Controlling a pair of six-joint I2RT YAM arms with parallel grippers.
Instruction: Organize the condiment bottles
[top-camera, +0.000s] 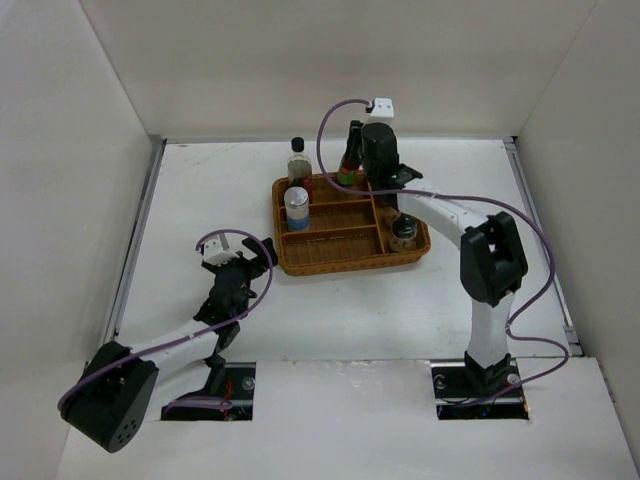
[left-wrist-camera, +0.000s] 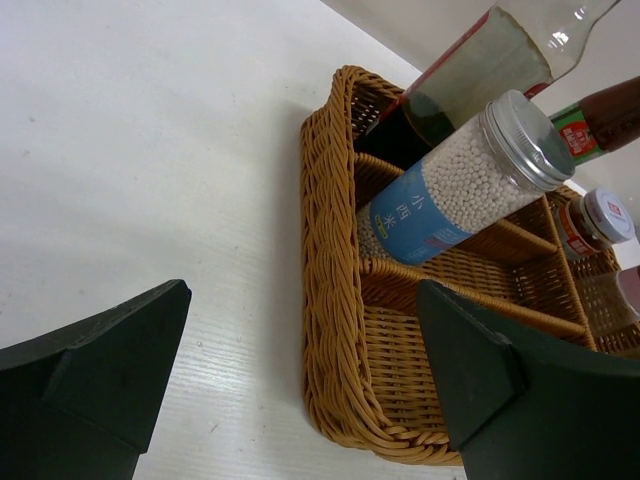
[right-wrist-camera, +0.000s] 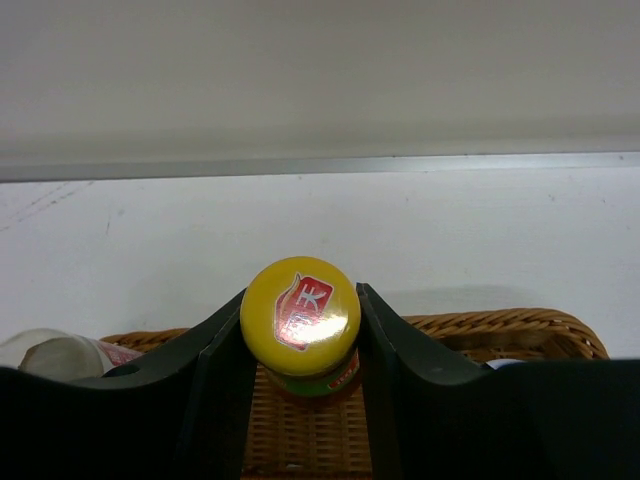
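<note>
My right gripper should lower the red sauce bottle beside the clear black-capped bottle (top-camera: 298, 160) and release the red bottle's cap, as the tray's back section (top-camera: 340, 196) has room there.
The red sauce bottle with a yellow-orange cap (right-wrist-camera: 300, 312) stands over the back of the wicker tray (top-camera: 340, 262). My right gripper (right-wrist-camera: 300, 296) is shut on it at the cap. In the top view, the right gripper (top-camera: 353, 166) holds that bottle (top-camera: 347, 172) at the tray's far edge. A clear black-capped bottle (top-camera: 298, 160) stands at the tray's back left. A blue-labelled jar with a silver lid (left-wrist-camera: 470, 180) stands in a left compartment. A small pale-lidded jar (left-wrist-camera: 590, 225) stands in a right compartment (top-camera: 403, 232). My left gripper (left-wrist-camera: 303, 300) is open and empty at the tray's front left corner.
The tray's woven left wall (left-wrist-camera: 330, 260) lies between my left fingers. White walls enclose the table on three sides. A purple cable (top-camera: 330, 125) loops over the right wrist. The right arm's forearm (top-camera: 450, 215) reaches across the tray's right side.
</note>
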